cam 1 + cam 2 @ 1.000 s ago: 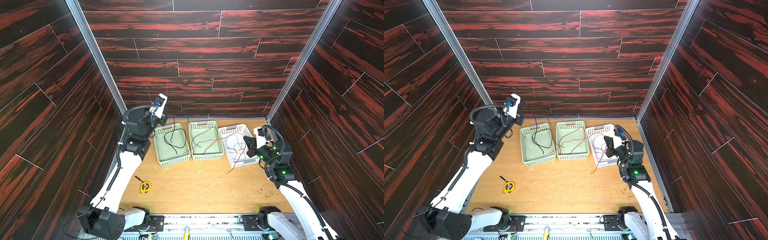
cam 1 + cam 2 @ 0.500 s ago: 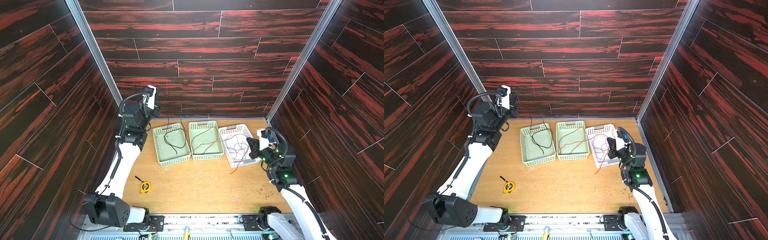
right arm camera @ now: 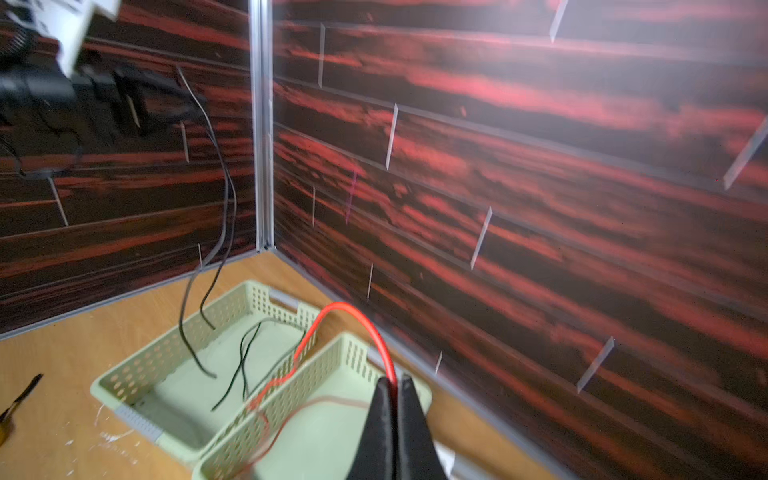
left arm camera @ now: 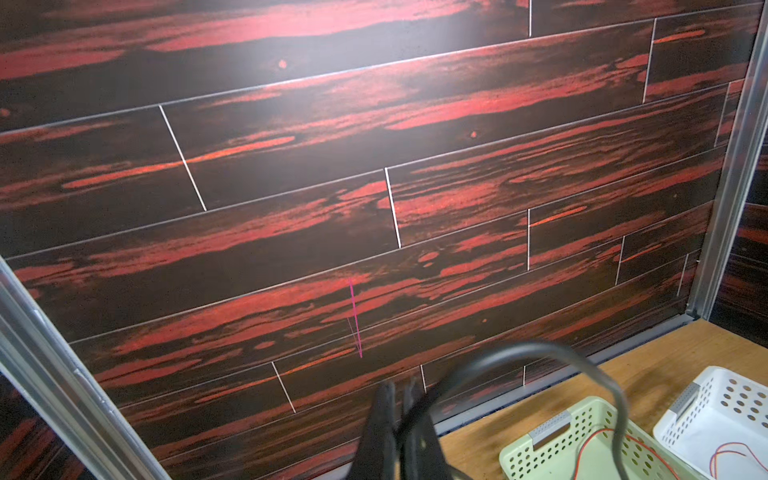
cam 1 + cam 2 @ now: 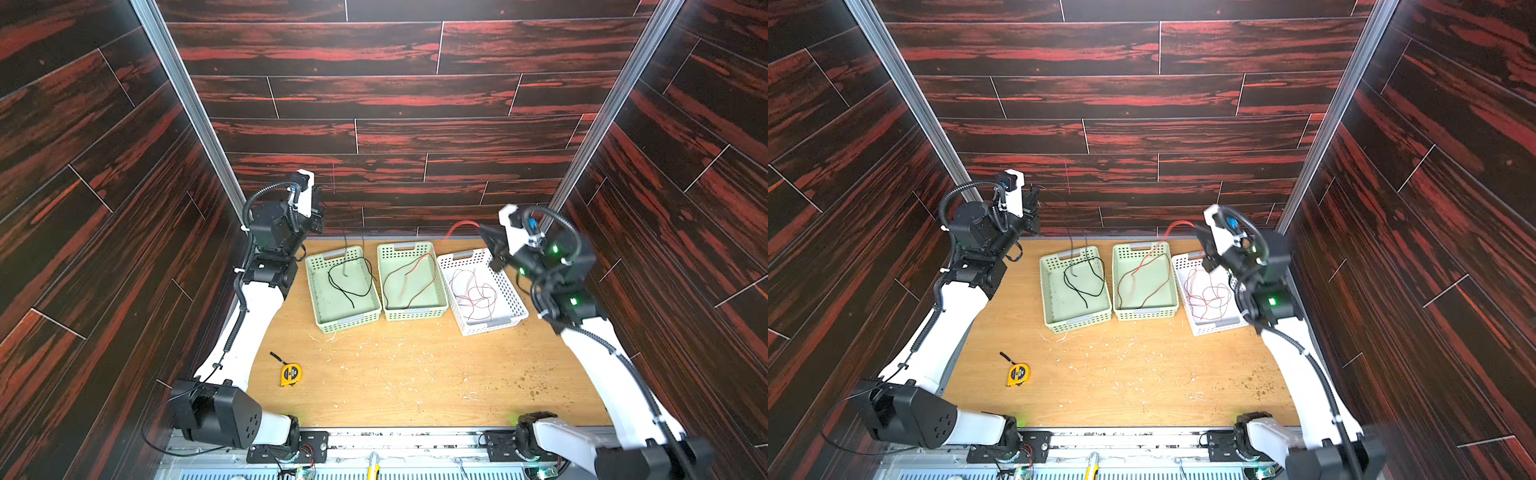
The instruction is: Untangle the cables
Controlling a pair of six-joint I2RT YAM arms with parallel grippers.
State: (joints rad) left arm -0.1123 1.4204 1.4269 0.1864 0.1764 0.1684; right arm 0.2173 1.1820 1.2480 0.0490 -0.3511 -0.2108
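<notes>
I will next lift my right gripper, bring it down over the middle green basket (image 5: 415, 316) and let go of the red cable, because that basket is below it, toward my left gripper.
My left gripper (image 5: 319, 200) (image 4: 399, 386) is raised at the back left, shut on a black cable (image 4: 540, 347). That black cable (image 5: 352, 216) hangs down into the left green basket (image 5: 348, 326), where more black cable (image 5: 349, 286) coils. My right gripper (image 5: 482, 227) (image 3: 395, 378) is raised at the back right, shut on a red cable (image 3: 353, 309). The red cable (image 5: 460, 224) arcs down into the middle green basket (image 5: 415, 316), joining a red strand (image 5: 399, 274). Thin red wires (image 5: 473, 295) lie in the white basket (image 5: 490, 327).
The three baskets stand side by side near the back wall (image 5: 395, 137). A yellow tape measure (image 5: 290, 374) with a short black strap lies on the wooden table (image 5: 415, 374) at the front left. Small crumbs dot the table.
My right gripper has risen from beside the white basket toward the back, lifting the red cable. My left gripper swung toward the back left corner with the black cable in it.
</notes>
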